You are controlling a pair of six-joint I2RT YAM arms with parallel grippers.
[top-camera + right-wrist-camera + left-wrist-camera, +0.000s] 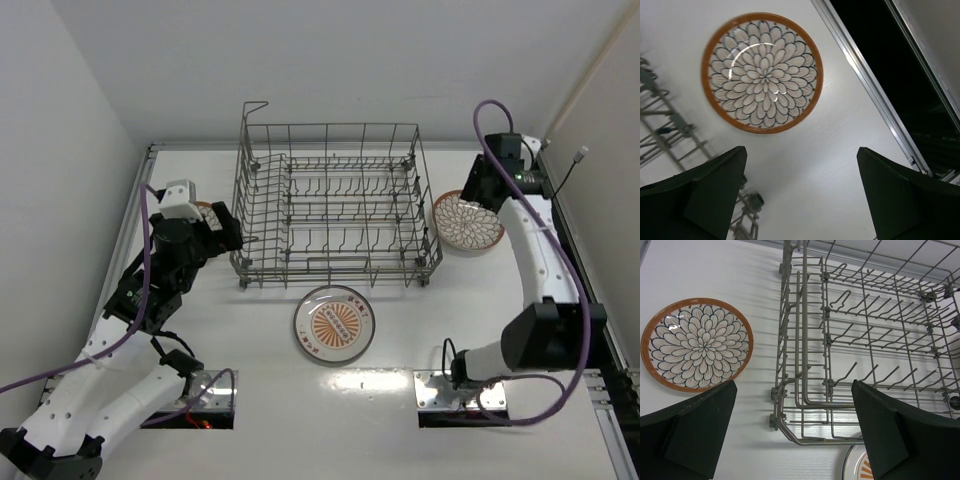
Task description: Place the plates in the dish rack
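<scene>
The petal-patterned plate's rim on the side away from the dish rack lies below my right gripper, which swings there and comes down tilted onto the rim next.
The grey wire dish rack (pixel 335 205) stands at the middle back with nothing in it. A sunburst plate (pixel 335 324) lies flat just in front of it. A petal-patterned plate with an orange rim (pixel 467 221) lies flat to the rack's right, and my right gripper (pixel 478 186) hovers open over its far side. In the right wrist view that plate (pixel 762 72) lies ahead of the open right gripper (pixel 801 152), apart from it. A matching plate (pixel 696 344) lies left of the rack (pixel 865 340). My left gripper (pixel 792 390) hangs open above the rack's near left corner and holds nothing.
The table's metal side rail (pixel 865 75) runs close to the right plate, with a dark drop beyond it. A rail (pixel 135 210) borders the left side too. White walls close in behind and on both sides. The rack's raised wire loop (pixel 255 108) stands at its back left corner.
</scene>
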